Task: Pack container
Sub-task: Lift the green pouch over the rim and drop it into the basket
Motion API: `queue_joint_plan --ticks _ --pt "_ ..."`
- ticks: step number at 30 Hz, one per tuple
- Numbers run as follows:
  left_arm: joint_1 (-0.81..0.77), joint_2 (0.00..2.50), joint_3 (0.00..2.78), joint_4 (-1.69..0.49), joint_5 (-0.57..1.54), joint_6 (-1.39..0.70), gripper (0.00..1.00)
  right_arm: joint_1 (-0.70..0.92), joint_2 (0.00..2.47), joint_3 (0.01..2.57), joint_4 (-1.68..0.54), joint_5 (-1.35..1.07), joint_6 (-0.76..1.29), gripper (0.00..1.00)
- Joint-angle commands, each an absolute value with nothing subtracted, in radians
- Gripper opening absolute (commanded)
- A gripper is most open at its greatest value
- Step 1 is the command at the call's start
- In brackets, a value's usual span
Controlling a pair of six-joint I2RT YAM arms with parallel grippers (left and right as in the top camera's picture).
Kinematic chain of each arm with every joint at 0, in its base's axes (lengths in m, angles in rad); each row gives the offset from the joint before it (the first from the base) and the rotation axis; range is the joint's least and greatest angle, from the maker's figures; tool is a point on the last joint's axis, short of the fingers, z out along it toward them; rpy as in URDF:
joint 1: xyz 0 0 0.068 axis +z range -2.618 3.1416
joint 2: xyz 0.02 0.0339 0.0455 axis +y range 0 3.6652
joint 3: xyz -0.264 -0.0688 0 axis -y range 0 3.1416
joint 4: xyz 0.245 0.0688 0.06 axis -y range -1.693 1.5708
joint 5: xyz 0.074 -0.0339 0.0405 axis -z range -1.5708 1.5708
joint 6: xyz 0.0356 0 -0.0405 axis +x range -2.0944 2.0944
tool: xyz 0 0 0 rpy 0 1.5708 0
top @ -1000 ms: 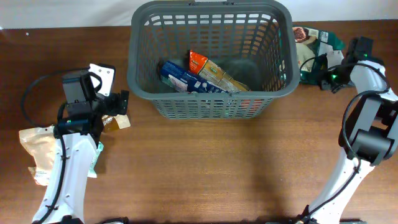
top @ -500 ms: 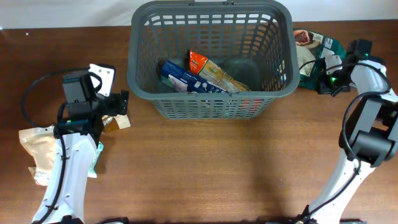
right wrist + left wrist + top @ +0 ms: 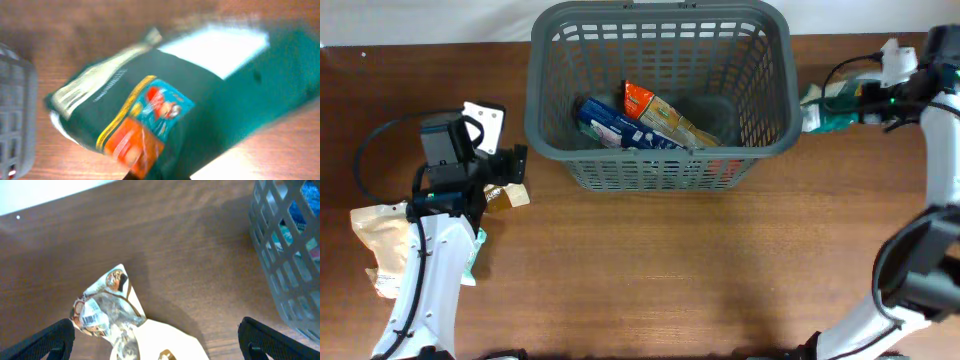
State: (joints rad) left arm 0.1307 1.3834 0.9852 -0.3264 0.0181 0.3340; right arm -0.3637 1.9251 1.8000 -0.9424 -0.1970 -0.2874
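I will next lift the dark green packet over the basket's rim with my right gripper, to let go of it by the orange-yellow packet.
The dark grey slotted basket stands at the table's far middle and holds a blue packet and an orange-yellow packet. My right gripper is shut on a dark green packet, held in the air just right of the basket's rim. In the blurred right wrist view the green packet covers about half the frame and hides most of the fingers. My left gripper is open, its fingers spread wide over a crumpled brown-and-white packet, which also shows in the overhead view.
A beige packet and a pale green packet lie on the table at the left, beside my left arm. The basket's wall shows at the right of the left wrist view and at the left edge of the right wrist view.
My right gripper has lifted the green packet off the table right of the basket and carried it up beside the rim. The left arm has not moved.
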Motion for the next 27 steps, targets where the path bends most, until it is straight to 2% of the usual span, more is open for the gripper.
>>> queue_joint_plan --ticks 1,14,27 --pt "0.134 1.393 0.981 -0.303 0.022 0.346 0.99 -0.36 1.838 1.839 -0.947 -0.208 -0.27 0.04" --pt "0.134 1.393 0.981 -0.257 0.022 0.346 0.99 -0.327 1.726 1.87 -0.987 -0.209 -0.227 0.04" --pt "0.134 1.393 0.981 -0.239 0.022 0.346 0.99 -0.151 1.689 2.245 -0.992 -0.189 -0.227 0.04"
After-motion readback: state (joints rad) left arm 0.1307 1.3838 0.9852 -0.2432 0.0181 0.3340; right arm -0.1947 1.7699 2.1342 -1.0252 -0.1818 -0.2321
